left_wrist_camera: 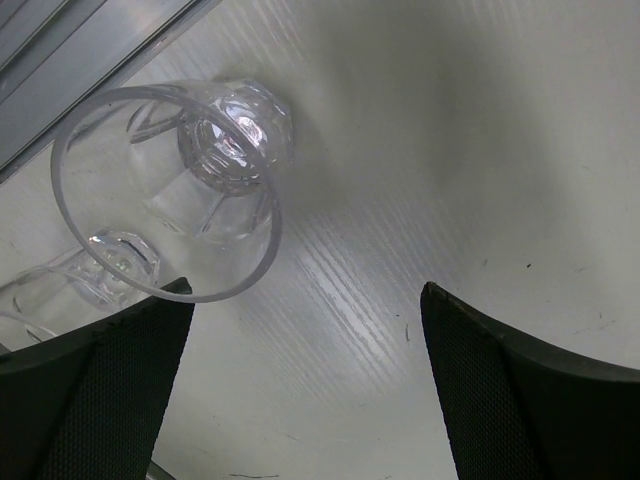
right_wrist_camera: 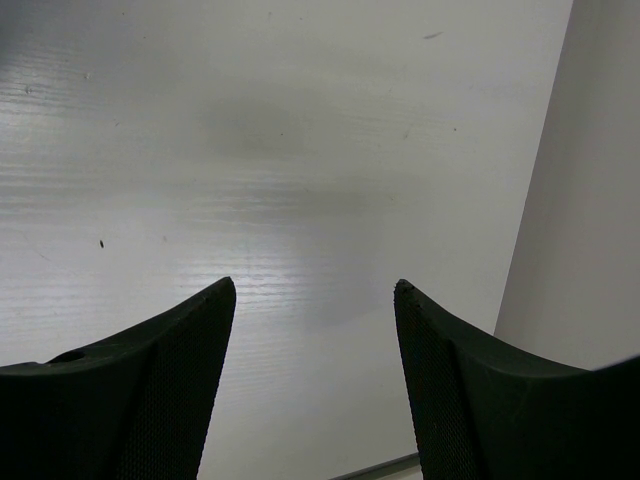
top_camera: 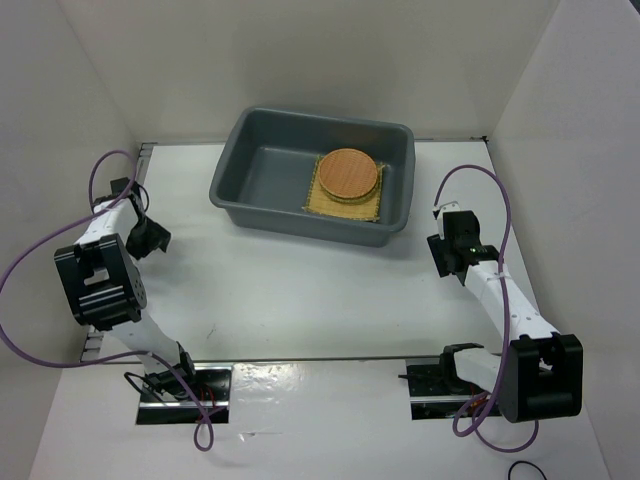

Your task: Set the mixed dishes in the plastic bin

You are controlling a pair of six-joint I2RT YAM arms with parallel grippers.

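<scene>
My left gripper needs to ease toward the aluminium bar next, with its fingers on either side of the clear cup's rim farthest from the aluminium bar (left_wrist_camera: 276,240), because that rim is ahead of its open fingers.
The dark grey plastic bin (top_camera: 240,165) stands at the back middle of the table. Inside it the square tan woven plate (top_camera: 322,203) lies flat with the round orange-brown plate (top_camera: 348,172) on top. I cannot make out the smaller round woven plate separately. My left gripper (top_camera: 150,238) is open near the left wall. In the left wrist view (left_wrist_camera: 305,300) a clear cup (left_wrist_camera: 165,190) stands just ahead of the left finger (left_wrist_camera: 120,380), and a second clear cup (left_wrist_camera: 95,275) is beside it. My right gripper (top_camera: 443,258) (right_wrist_camera: 315,290) is open and empty over bare table.
An aluminium rail (left_wrist_camera: 70,60) runs along the table's left edge behind the cups. White walls enclose the table on the left, back and right; the right wall (right_wrist_camera: 590,200) is close to my right gripper. Purple cables loop from both arms.
</scene>
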